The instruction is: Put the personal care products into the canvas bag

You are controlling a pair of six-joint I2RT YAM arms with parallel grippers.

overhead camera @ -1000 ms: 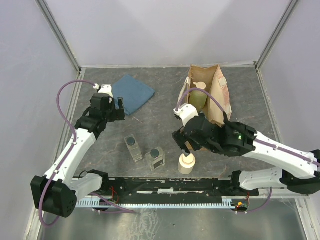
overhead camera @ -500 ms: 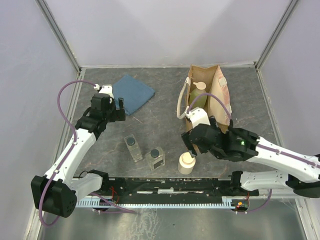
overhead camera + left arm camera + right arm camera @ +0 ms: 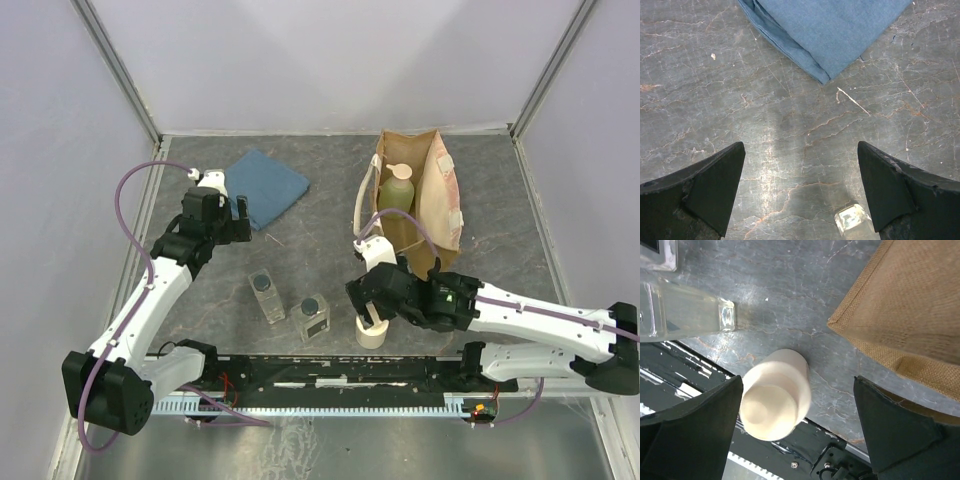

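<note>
I will lower my right gripper next and shift it to the left in its wrist view to close around the cream bottle's upper body point(image 3: 371, 335) point(image 3: 791, 379), which stands off-centre between my fingers.
The tan canvas bag point(image 3: 436, 200) sits at the back right, and the pale green pump bottle point(image 3: 396, 192) shows inside its opening. The cream cylindrical bottle point(image 3: 372, 331) stands upright near the front edge. My right gripper point(image 3: 371, 314) is open just above it. In the right wrist view the bottle point(image 3: 775, 395) is between the open fingers point(image 3: 700, 430), close to the left one, beside the bag's corner point(image 3: 910, 305). Two clear dark-capped bottles point(image 3: 265, 296) point(image 3: 312, 317) stand front centre. My left gripper point(image 3: 238, 216) is open and empty over bare table point(image 3: 800, 195).
A folded blue cloth point(image 3: 264, 185) lies at the back left, just beyond the left gripper, and also shows in the left wrist view point(image 3: 825, 30). The black rail point(image 3: 330, 372) runs along the near table edge right by the cream bottle. Grey walls enclose the table.
My right gripper has swung a little left and down over the cream bottle, uncovering the pump bottle in the bag. The left arm has not moved.
</note>
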